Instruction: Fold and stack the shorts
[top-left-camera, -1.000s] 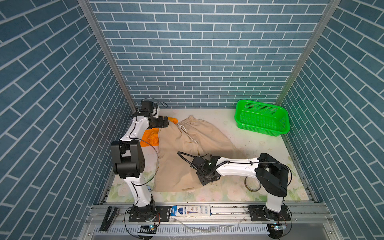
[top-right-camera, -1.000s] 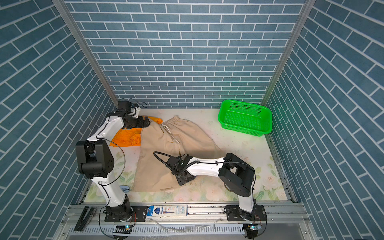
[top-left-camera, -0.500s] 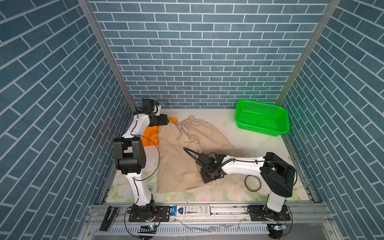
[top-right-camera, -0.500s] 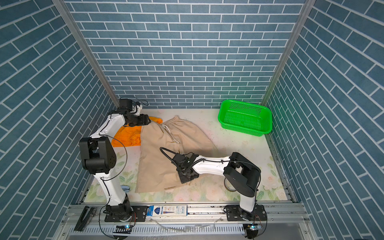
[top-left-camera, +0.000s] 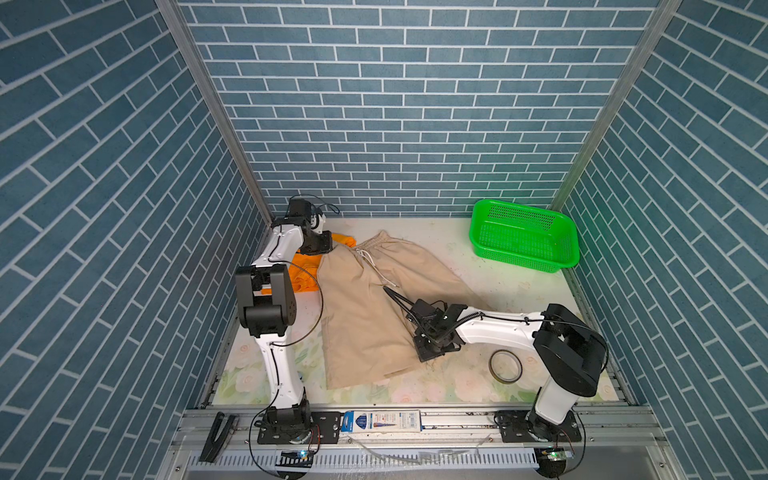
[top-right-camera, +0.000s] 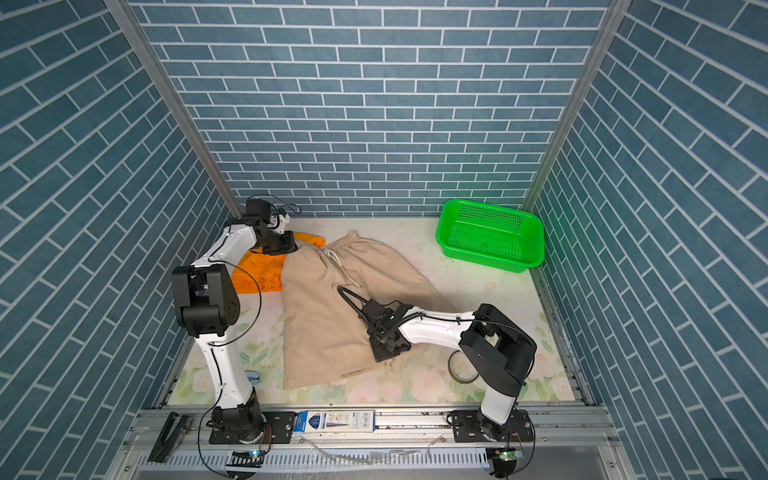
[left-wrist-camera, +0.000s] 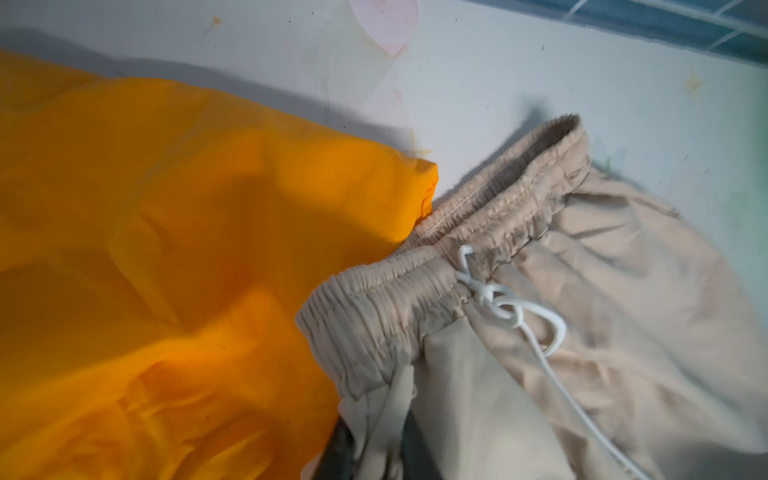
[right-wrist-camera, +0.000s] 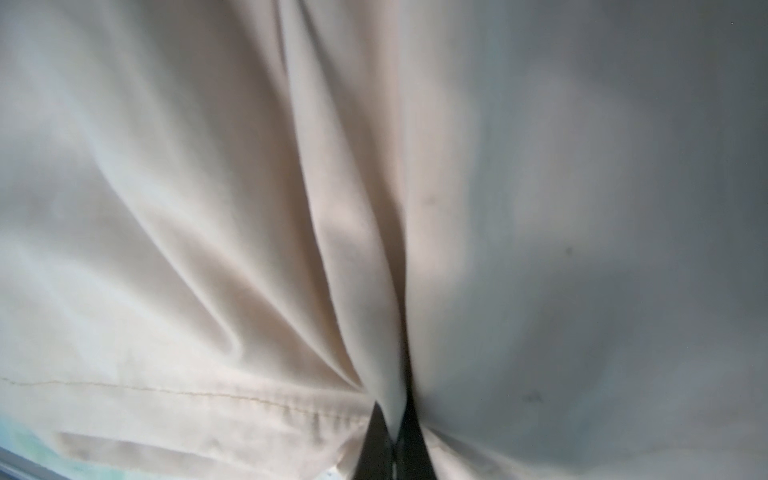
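Note:
Next, my right gripper draws the beige shorts' leg edge outward toward the tabletop short of the green basket and releases it. The shorts lie slanted toward the front bar.
The beige shorts (top-left-camera: 365, 307) (top-right-camera: 328, 307) lie spread on the table with a white drawstring (top-left-camera: 370, 262) trailing from the waistband. Their far-left corner overlaps the crumpled orange shorts (top-left-camera: 305, 274) (top-right-camera: 257, 276). My left gripper (top-left-camera: 328, 249) (top-right-camera: 291, 249) is shut on the left corner of the beige waistband; in the left wrist view a fold of beige shorts (left-wrist-camera: 540, 332) is pinched in the left gripper (left-wrist-camera: 374, 453) beside the orange shorts (left-wrist-camera: 166, 249). My right gripper (top-left-camera: 430, 353) (top-right-camera: 384, 353) is shut on the near hem; the right wrist view shows the right gripper (right-wrist-camera: 392, 440) pinching the beige shorts (right-wrist-camera: 249, 208).
A green perforated basket (top-left-camera: 478, 232) (top-right-camera: 444, 232) stands at the back right. A tape ring (top-left-camera: 505, 365) lies near the right arm's base. Brick-patterned walls close in the left, back and right sides. A blue-and-white box (top-left-camera: 380, 420) sits on the front rail.
My left gripper has gone from open to shut on the beige waistband corner. My right gripper has closed on the hem and shifted slightly to the right.

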